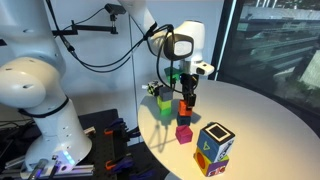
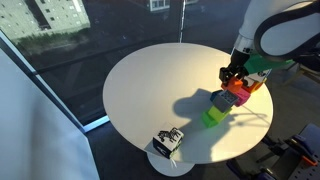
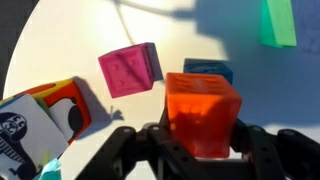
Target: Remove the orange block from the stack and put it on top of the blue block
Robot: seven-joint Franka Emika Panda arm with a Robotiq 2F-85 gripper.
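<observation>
The edge of the blue block peeks out. My gripper needs to lower the orange block (image 1: pixel 186 105) onto the top of the blue block (image 1: pixel 186 119) and open there.
My gripper (image 3: pixel 204 138) is shut on the orange block (image 3: pixel 203 110) and holds it off the table. The blue block (image 3: pixel 208 67) shows just beyond the orange one in the wrist view, mostly hidden by it. In an exterior view the gripper (image 1: pixel 187 96) holds the orange block (image 1: pixel 186 105) right above the blue block (image 1: pixel 186 119); I cannot tell if they touch. The stack, two large patterned cubes, one on top of the other, stands apart near the table's edge, with nothing on its top. It also shows in the wrist view (image 3: pixel 38 122) and the exterior view (image 2: pixel 168 141).
A magenta cube (image 3: pixel 130 70) sits next to the blue block, also in an exterior view (image 1: pixel 184 133). A green block (image 1: pixel 165 103) stands behind, and shows in the wrist view (image 3: pixel 278 22). The round white table (image 2: pixel 150 80) ends close to the cubes.
</observation>
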